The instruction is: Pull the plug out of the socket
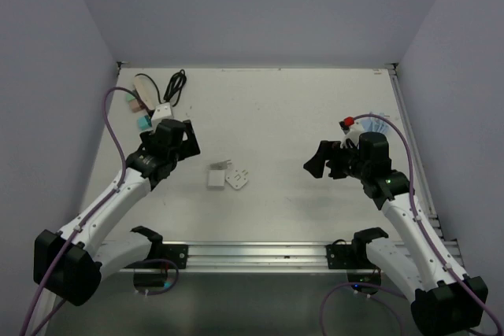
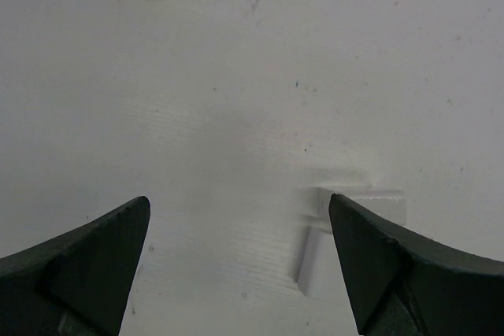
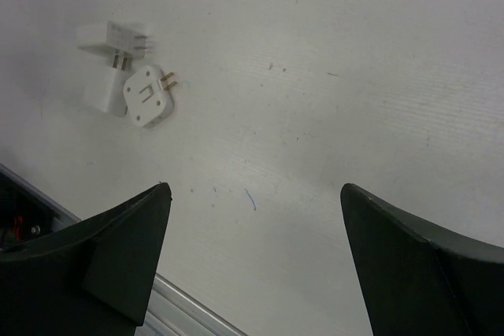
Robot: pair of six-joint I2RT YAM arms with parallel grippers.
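Observation:
The robot's left gripper should move outward and down onto the beige piece beside the teal piece, because the beige piece is narrow enough for the gripper's open fingers.
Small white plug and socket pieces [image 1: 224, 178] lie mid-table between the arms. In the right wrist view a white rectangular block [image 3: 103, 92] lies against a second white block [image 3: 110, 35] with prongs showing, and a flat white plug [image 3: 149, 97] with brass prongs lies beside them. In the left wrist view the white block [image 2: 313, 251] lies partly behind my right finger [image 2: 394, 265]. My left gripper [image 1: 187, 144] [image 2: 238, 202] is open and empty, left of the pieces. My right gripper [image 1: 315, 165] [image 3: 256, 188] is open and empty, well to their right.
At the back left lie a black cable [image 1: 175, 84], a long beige power strip [image 1: 161, 112], and teal [image 1: 142, 122] and pink [image 1: 134, 104] pieces. A red piece [image 1: 347, 122] sits on the right arm, at its cable's end. A metal rail [image 1: 252, 253] runs along the near edge.

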